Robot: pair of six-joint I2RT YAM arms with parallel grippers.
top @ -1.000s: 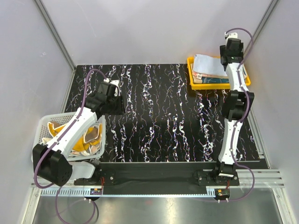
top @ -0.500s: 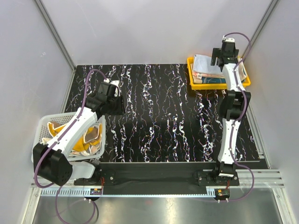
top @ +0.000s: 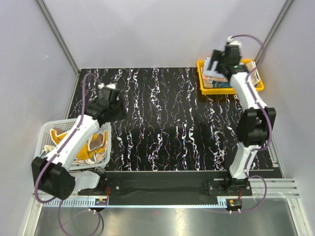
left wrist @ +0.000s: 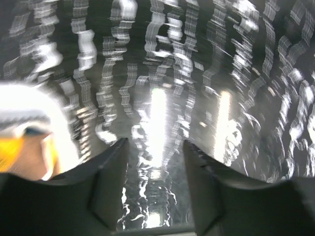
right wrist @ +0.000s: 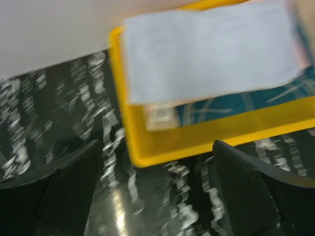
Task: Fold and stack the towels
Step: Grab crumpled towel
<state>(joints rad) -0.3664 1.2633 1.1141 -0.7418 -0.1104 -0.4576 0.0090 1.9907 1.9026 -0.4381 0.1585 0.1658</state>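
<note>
I will next move my left gripper to the left in the top view and bring it down into the basket [top: 45, 129], onto the orange-yellow towel.
A stack of folded towels [top: 214, 77] lies in the yellow tray [top: 200, 86] at the back right. In the right wrist view the top towel [right wrist: 211, 54] is pale white, with a teal patterned one [right wrist: 236, 105] under it. My right gripper [top: 219, 57] hangs over the tray's left part, open and empty [right wrist: 157, 191]. Unfolded towels, orange-yellow and white [top: 91, 147], lie in the white mesh basket [top: 45, 129] at the near left. My left gripper [top: 106, 101] is beyond the basket, above the table, open and empty [left wrist: 155, 182].
The black table with white marbling [top: 162, 123] lies between basket and tray. Grey walls stand close on three sides. In the left wrist view the basket's edge with a yellow cloth [left wrist: 19, 137] shows blurred at the left. The tray's rim [right wrist: 197, 135] shows in the right wrist view.
My right gripper has swung left from the tray's far right side to over its left part. My left gripper has shifted slightly left.
</note>
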